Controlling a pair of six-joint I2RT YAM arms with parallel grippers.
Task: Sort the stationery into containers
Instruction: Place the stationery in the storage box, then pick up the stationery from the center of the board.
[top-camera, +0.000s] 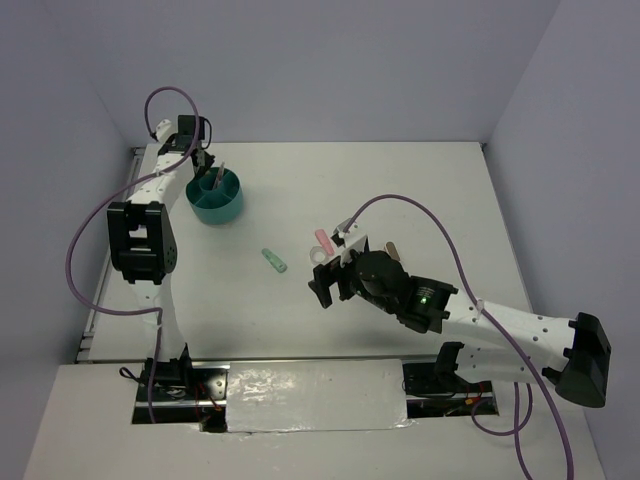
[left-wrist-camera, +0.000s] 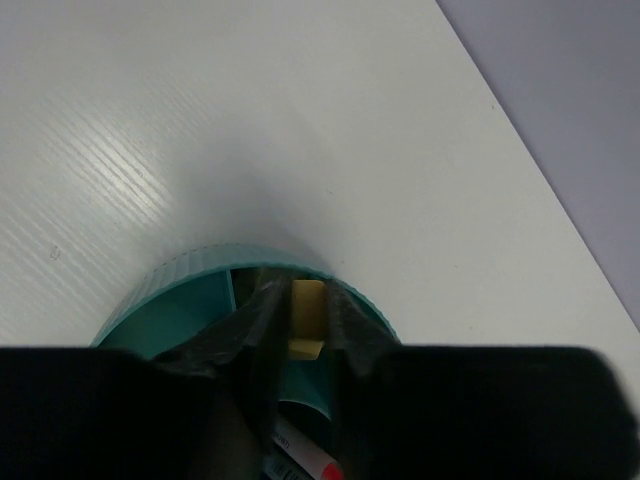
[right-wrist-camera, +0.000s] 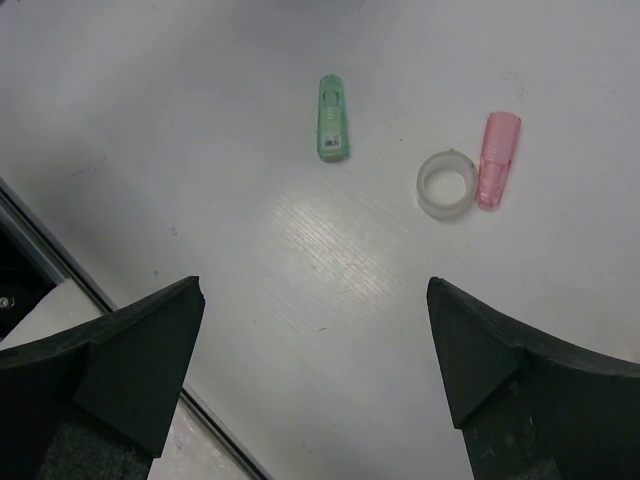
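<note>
My right gripper needs to move outward and down onto the tape ring's side (right-wrist-camera: 423, 189) clear of the pink block (right-wrist-camera: 496, 158), because the tape ring lies outward of its fingers and below them.
The round teal organizer (top-camera: 222, 211) stands at the far left of the table, with a pen (top-camera: 218, 172) upright in it. My left gripper (top-camera: 203, 165) hangs over it; in the left wrist view the gripper (left-wrist-camera: 303, 288) is shut on a beige block (left-wrist-camera: 306, 325) just above a compartment inside the rim (left-wrist-camera: 180, 275), with a red-tipped pen (left-wrist-camera: 322, 463) below. My right gripper (top-camera: 330, 279) is open and empty above mid-table. Ahead of it (right-wrist-camera: 315, 292) lie a mint-green block (right-wrist-camera: 332, 131), a white tape ring (right-wrist-camera: 446, 185) and a pink block (right-wrist-camera: 496, 158).
A brown block (top-camera: 392, 248) lies just behind my right wrist. The table's near edge (right-wrist-camera: 60, 285) runs past my right gripper's left finger. Purple walls close in the table at the back and both sides.
</note>
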